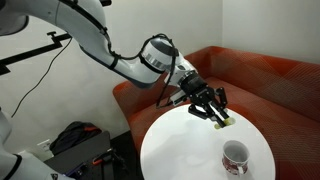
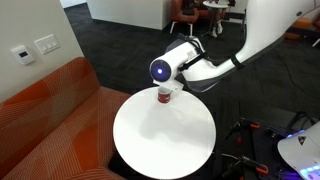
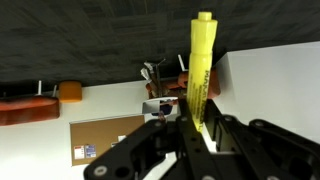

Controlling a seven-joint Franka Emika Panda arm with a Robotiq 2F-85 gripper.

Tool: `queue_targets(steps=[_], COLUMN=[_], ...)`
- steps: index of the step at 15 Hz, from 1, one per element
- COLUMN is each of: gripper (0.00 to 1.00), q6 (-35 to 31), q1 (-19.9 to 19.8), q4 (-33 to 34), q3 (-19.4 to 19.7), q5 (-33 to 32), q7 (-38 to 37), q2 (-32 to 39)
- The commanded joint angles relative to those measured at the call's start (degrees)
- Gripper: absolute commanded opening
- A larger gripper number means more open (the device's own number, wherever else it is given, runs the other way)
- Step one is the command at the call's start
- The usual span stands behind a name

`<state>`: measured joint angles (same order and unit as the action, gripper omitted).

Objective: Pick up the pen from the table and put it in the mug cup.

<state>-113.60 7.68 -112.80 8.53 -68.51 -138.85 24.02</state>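
Note:
My gripper moves the pen outward next, over the opening of the mug cup [image 2: 165, 96], then down to open.
My gripper [image 1: 218, 115] is shut on the yellow-green pen [image 3: 201, 70] and holds it above the far part of the round white table [image 1: 180, 145]. In the wrist view the pen sticks out from between the black fingers [image 3: 196, 135]. In an exterior view a bit of the pen [image 1: 227, 122] shows at the fingertips. The white mug cup with dark red markings [image 1: 235, 157] stands on the table nearer the camera, below and to the right of the gripper. In an exterior view the mug cup [image 2: 165, 96] shows just under the arm's wrist, and the gripper itself is hidden there.
An orange-red sofa [image 1: 260, 75] curves behind the table and shows in both exterior views [image 2: 50, 110]. A black bag [image 1: 72, 138] and stand gear sit on the floor beside the table. The table top [image 2: 160, 140] is wide and bare around the mug cup.

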Motion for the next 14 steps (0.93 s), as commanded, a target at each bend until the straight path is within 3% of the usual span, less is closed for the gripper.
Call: queue_targets(steps=[1,6,14], gripper=[0.05,0.05,0.05], q6=[0.59,0.51,0.22], q1=[-2.44,-3.80,-5.42], q4=[2.54,6.73,12.14], q3=[-2.25,-3.41,-4.00], q5=[-4.00,-9.44,-10.49], q7=[-2.69,-8.06,-10.26], q2=[2.22,8.27,16.60])
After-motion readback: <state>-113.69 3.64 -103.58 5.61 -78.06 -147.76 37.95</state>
